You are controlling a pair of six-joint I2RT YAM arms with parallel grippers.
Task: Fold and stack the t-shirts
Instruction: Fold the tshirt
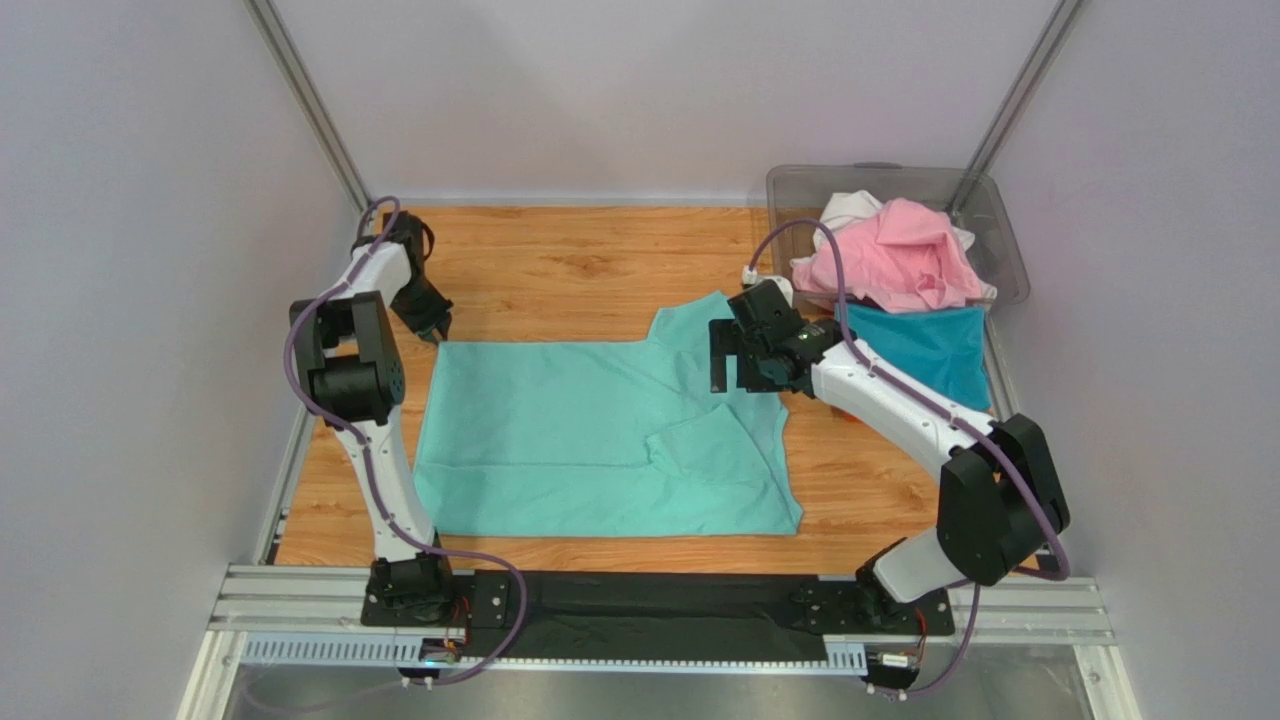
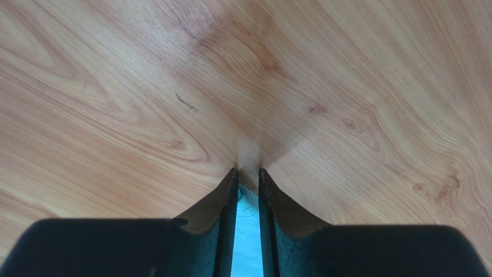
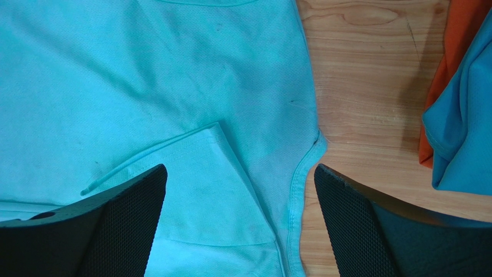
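My right gripper is going to move outward and then down onto the tip of the far sleeve (image 1: 717, 302) and close there. That sleeve still sticks out unfolded.
The mint green t-shirt (image 1: 601, 435) lies spread flat on the wooden table, with one sleeve folded in over its right side. My left gripper (image 1: 428, 323) is down at the shirt's far left corner. In the left wrist view its jaws (image 2: 248, 171) have come in narrow, with that mint corner (image 2: 247, 231) filling the slit between them. My right gripper (image 1: 732, 368) hovers open above the shirt's far right edge. Its fingers (image 3: 239, 167) straddle the hem and the folded sleeve (image 3: 219, 190) without touching.
A clear grey bin (image 1: 1010, 225) stands at the back right and holds a pink shirt (image 1: 894, 255) and a white one (image 1: 849, 206). A teal blue shirt (image 1: 932, 345) lies in front of it, over an orange one (image 3: 456, 34). Grey walls close in both sides.
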